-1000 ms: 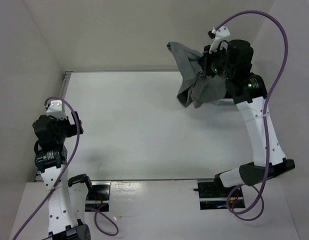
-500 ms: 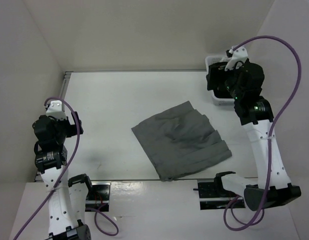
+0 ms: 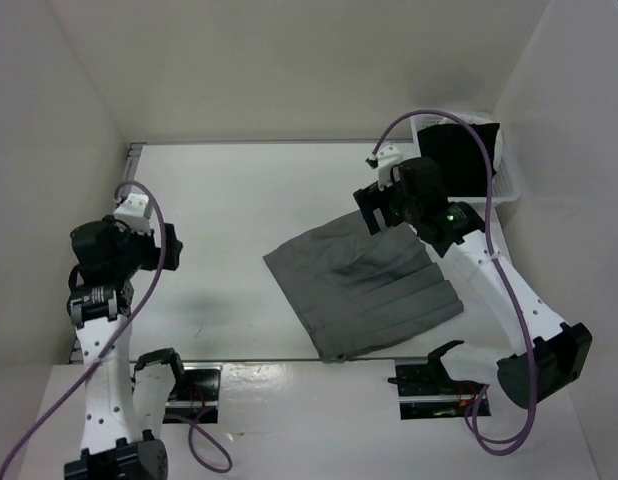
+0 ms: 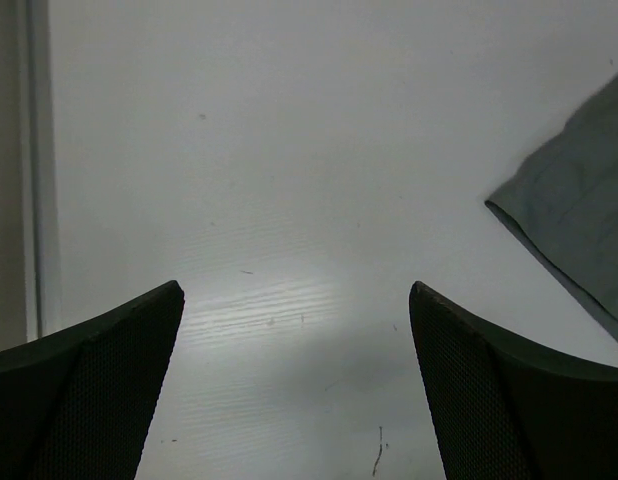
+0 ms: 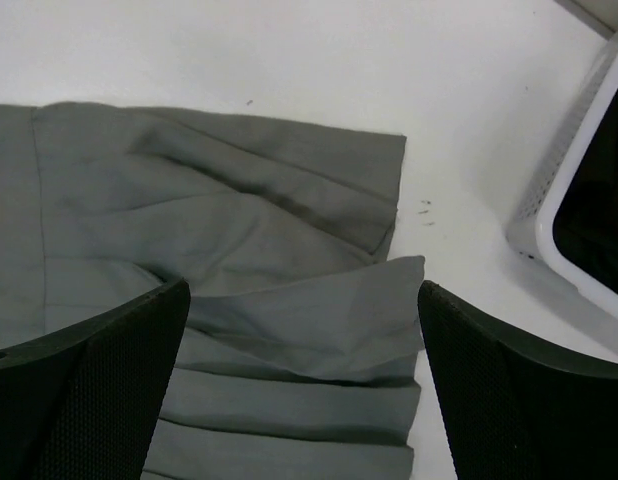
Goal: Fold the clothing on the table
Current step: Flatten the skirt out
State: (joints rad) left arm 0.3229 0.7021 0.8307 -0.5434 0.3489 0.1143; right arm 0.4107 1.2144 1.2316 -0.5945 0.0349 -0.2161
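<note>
I will move my left gripper across and down onto the skirt's nearest corner [image 3: 269, 257] [image 4: 497, 203], because it sticks out onto bare table below my left gripper and to its right in the top view.
The clothing [image 3: 364, 290], a mid-grey pleated skirt, lies spread flat on the white table [image 3: 239, 190], right of the middle and near the front edge. My right gripper [image 3: 377, 212] hovers open over its far right corner. In the right wrist view the right gripper [image 5: 301, 290] stands wide above the clothing [image 5: 219, 220], where a pleat is turned up, and nothing is between the fingers. My left gripper [image 3: 169, 245] is open at the left, apart from the skirt. In the left wrist view the left gripper [image 4: 294, 290] has bare table [image 4: 289, 120] under it, with one corner of the clothing [image 4: 579, 210] at the right edge.
A white slatted basket [image 3: 504, 185] stands at the far right corner with a black garment [image 3: 464, 155] in it. Its rim [image 5: 579, 180] shows just right of the skirt in the right wrist view. White walls close in the table on three sides.
The right gripper has let go of the skirt, which dropped from the air and now lies spread on the table. The right arm came down over its far corner. The left arm shifted slightly right.
</note>
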